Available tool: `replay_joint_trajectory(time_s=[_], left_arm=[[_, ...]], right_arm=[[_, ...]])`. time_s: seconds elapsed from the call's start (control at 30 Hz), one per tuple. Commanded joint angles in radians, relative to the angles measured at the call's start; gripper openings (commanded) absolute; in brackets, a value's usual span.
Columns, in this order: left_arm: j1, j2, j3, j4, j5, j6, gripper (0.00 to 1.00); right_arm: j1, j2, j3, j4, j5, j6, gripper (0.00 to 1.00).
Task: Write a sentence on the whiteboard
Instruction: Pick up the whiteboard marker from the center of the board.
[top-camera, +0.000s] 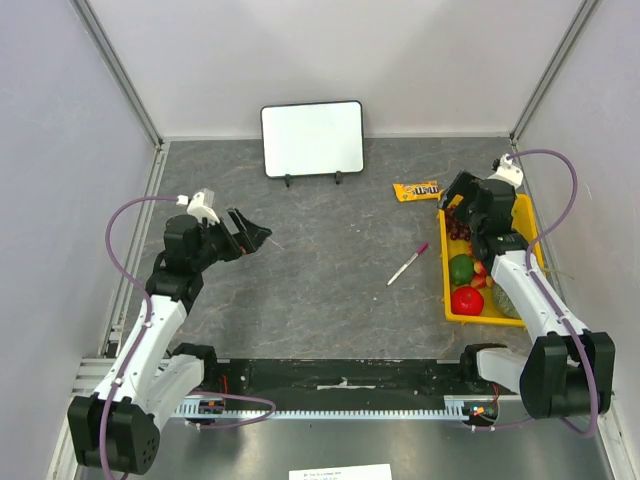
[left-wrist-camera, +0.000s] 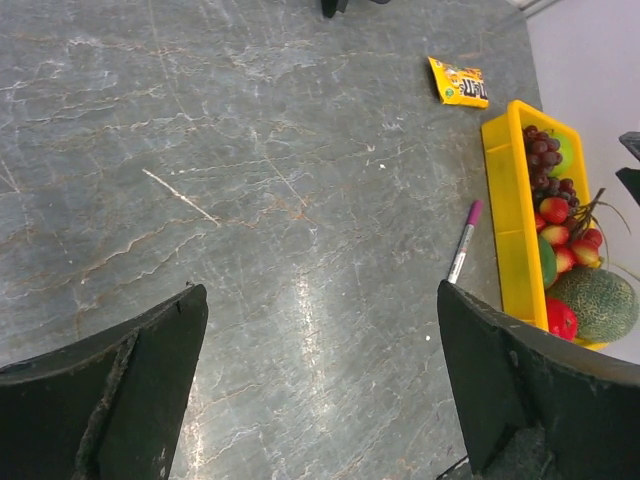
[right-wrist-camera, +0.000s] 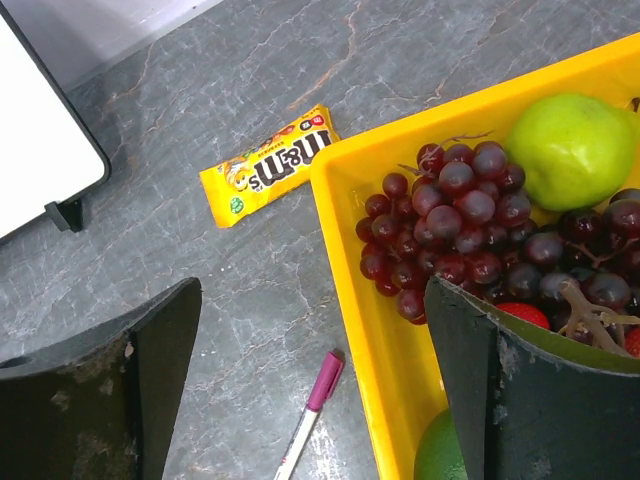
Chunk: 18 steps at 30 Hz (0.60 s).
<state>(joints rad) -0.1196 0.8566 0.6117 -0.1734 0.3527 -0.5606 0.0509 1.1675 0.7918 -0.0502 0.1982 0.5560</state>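
Observation:
The marker's white body is below the left gripper, to its right in the top view, so the gripper will move across that way and go down astride it, clear of the marker's cap.
The whiteboard stands upright on its two black feet at the back of the table, its face blank; its corner shows in the right wrist view. No sentence shows on it. A white marker with a magenta cap lies on the table left of the yellow tray; it also shows as the marker and the marker. My left gripper hovers open over the left half of the table, nothing between its fingers. My right gripper is open above the tray's far left corner, holding nothing.
A yellow tray on the right holds grapes, a green apple, strawberries, a red fruit and a melon. An M&M's packet lies left of the tray's far end. Walls enclose the table.

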Motion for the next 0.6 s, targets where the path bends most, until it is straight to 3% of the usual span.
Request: replay_joint_trajectory(time_s=[0.0, 0.17, 0.4, 0.47, 0.57], left_arm=[[0.003, -0.011, 0.006, 0.043, 0.068, 0.008, 1.0], [0.001, -0.019, -0.003, 0.06, 0.121, 0.042, 1.0], [-0.021, 0.004, 0.019, 0.048, 0.166, 0.097, 1.0], [-0.066, 0.031, 0.049, 0.032, 0.141, 0.114, 1.0], [-0.233, 0.102, 0.108, 0.0, 0.005, 0.149, 1.0]], right_arm=[[-0.002, -0.012, -0.012, 0.042, -0.048, -0.01, 0.98], [-0.003, -0.077, -0.048, 0.107, -0.106, -0.06, 0.98], [-0.002, -0.031, 0.018, -0.013, -0.195, -0.076, 0.98], [-0.002, -0.02, 0.024, -0.025, -0.195, -0.076, 0.98], [-0.003, -0.011, 0.018, -0.031, -0.229, -0.071, 0.98]])
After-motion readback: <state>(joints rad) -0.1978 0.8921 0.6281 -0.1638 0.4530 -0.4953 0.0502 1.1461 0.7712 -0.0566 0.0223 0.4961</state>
